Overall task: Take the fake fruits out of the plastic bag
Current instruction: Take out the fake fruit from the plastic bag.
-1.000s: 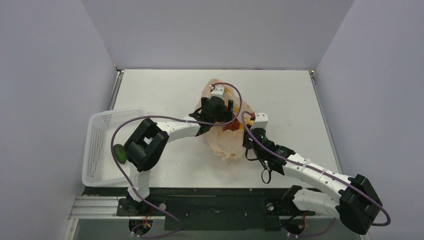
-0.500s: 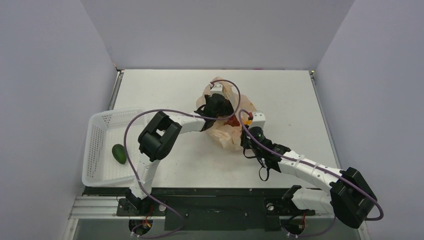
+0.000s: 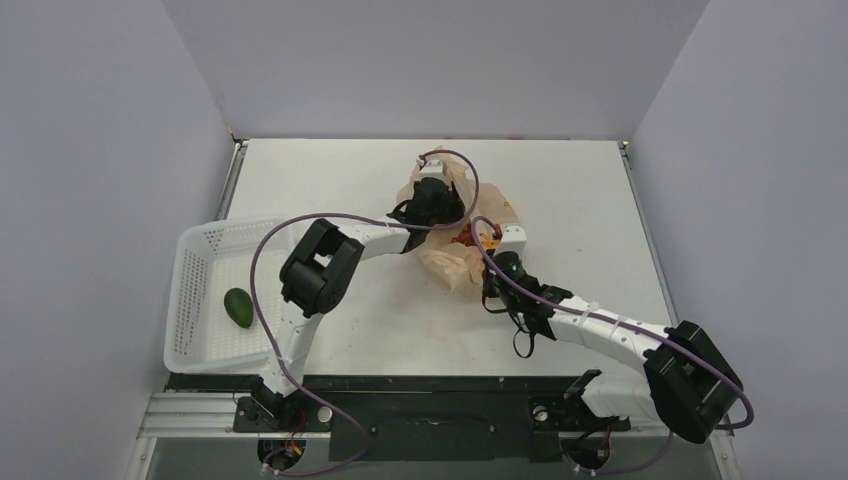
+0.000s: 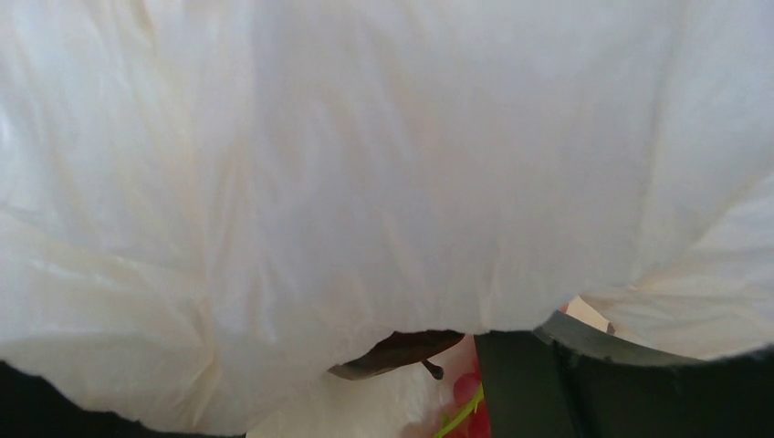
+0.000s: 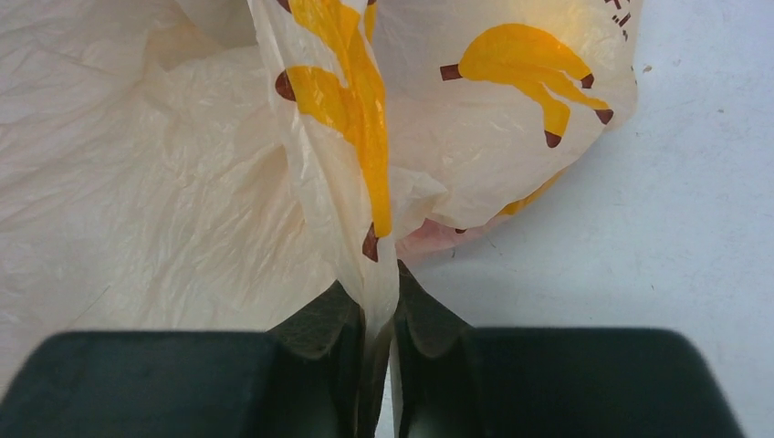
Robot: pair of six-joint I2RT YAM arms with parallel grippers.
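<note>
The left gripper lifts its dark red fruit from the bag next, crosses, lowers and releases it into the basket beside the green fruit, onto the basket's bare bottom.
The peach plastic bag [image 3: 447, 262] lies crumpled at mid-table. My left gripper [image 3: 432, 203] is pushed into its far side with the jaws apart. In the left wrist view bag film [image 4: 365, 164] covers nearly everything; one dark finger [image 4: 538, 388] shows low right. Under the film's edge I see a dark red fruit with a stem [image 4: 402, 351] and red berries on a green stalk [image 4: 467, 409]. Red fruit also shows through the bag from above [image 3: 464, 238]. My right gripper [image 5: 381, 319] is shut on a fold of the bag [image 5: 365, 201] at its near right side [image 3: 493, 268].
A white mesh basket [image 3: 196, 262] stands at the left edge with a dark green fruit [image 3: 238, 307] inside. Both arms' purple cables loop over the bag. Bare table [image 5: 657, 228] lies right of the bag.
My left gripper has gone farther back and deeper into the bag. My right gripper, still pinching the fold, has moved left and forward, and the bag has bunched toward the back.
</note>
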